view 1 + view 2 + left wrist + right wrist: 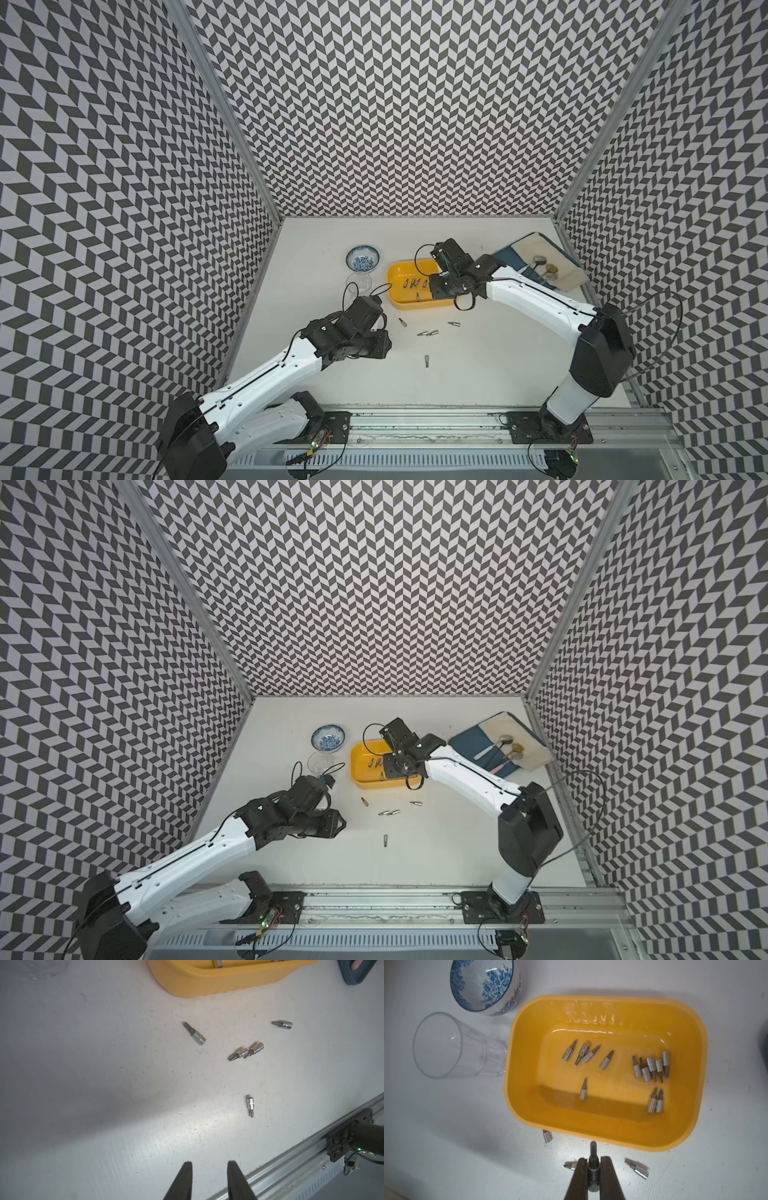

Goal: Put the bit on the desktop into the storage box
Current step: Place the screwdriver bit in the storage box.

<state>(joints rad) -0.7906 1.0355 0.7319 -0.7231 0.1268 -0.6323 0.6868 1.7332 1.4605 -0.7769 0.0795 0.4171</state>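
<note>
My right gripper should next move outward past the box's rim and down to release there, because a bare gap between the box's bits lies outward and below.
In the right wrist view my right gripper (593, 1159) is shut on a dark steel bit (592, 1152) whose tip points past the fingertips. It hangs just short of the near rim of the yellow storage box (612, 1003), which holds several bits (651, 1067). Both top views show the box (401, 270) (361, 756), with this wrist over its right end. Several bits (426, 360) (385, 840) lie loose on the white desktop in front of the box. My left gripper (209, 1163) is open and empty, hovering near the front rail, well short of the nearest bit (250, 1105).
A blue-patterned bowl (363, 257) and a clear upright glass (359, 282) sit left of the box. A blue tray (509, 253) with cloth and spoons stands at the back right. An aluminium rail (415, 424) runs along the front edge.
</note>
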